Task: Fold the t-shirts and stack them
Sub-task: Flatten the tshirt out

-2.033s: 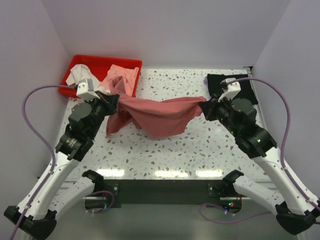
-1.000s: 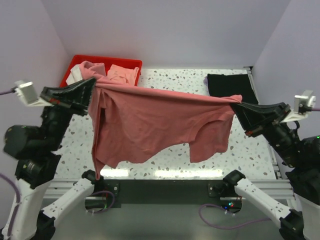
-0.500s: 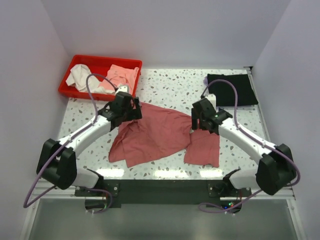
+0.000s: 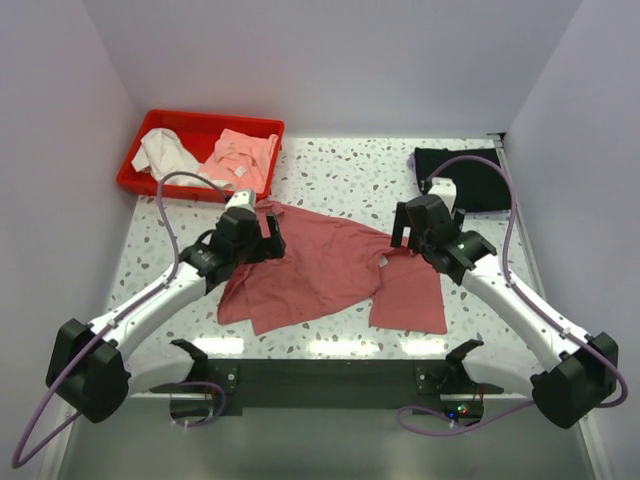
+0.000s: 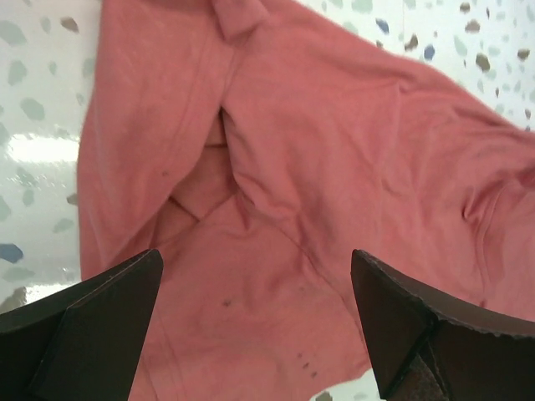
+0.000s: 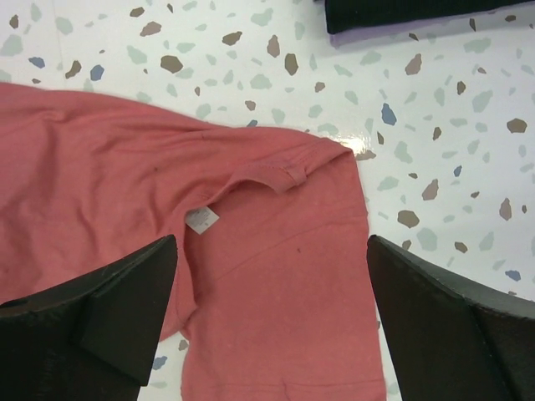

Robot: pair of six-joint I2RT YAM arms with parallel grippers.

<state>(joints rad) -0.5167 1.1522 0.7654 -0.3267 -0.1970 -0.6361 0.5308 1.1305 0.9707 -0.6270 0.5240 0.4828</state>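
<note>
My left gripper is going to move back and down first, to reach the shirt's near corner point(image 4: 223, 320) on the bin's side.
The dusty rose-red t-shirt point(image 4: 325, 270) lies rumpled and loosely spread on the speckled table, one sleeve part reaching toward the front right. My left gripper point(image 4: 267, 238) hovers open over its left upper edge, and in the left wrist view the shirt point(image 5: 318, 159) fills the space under the open left gripper point(image 5: 255, 259), with nothing between the fingers. My right gripper point(image 4: 406, 238) stands open above the shirt's right side, near the collar with its white label point(image 6: 201, 219); the right gripper point(image 6: 272, 242) holds nothing. The black t-shirt point(image 4: 470, 178) lies flat at the far right.
A red bin point(image 4: 160, 120) at the far left holds white and pink clothes. The black t-shirt's edge point(image 6: 401, 10) shows at the top of the right wrist view. Walls close the table on the left, the back and the right.
A second ago both grippers held the rose-red shirt stretched in the air. It has since been laid on the table and let go, and both grippers now stand open just above it.
</note>
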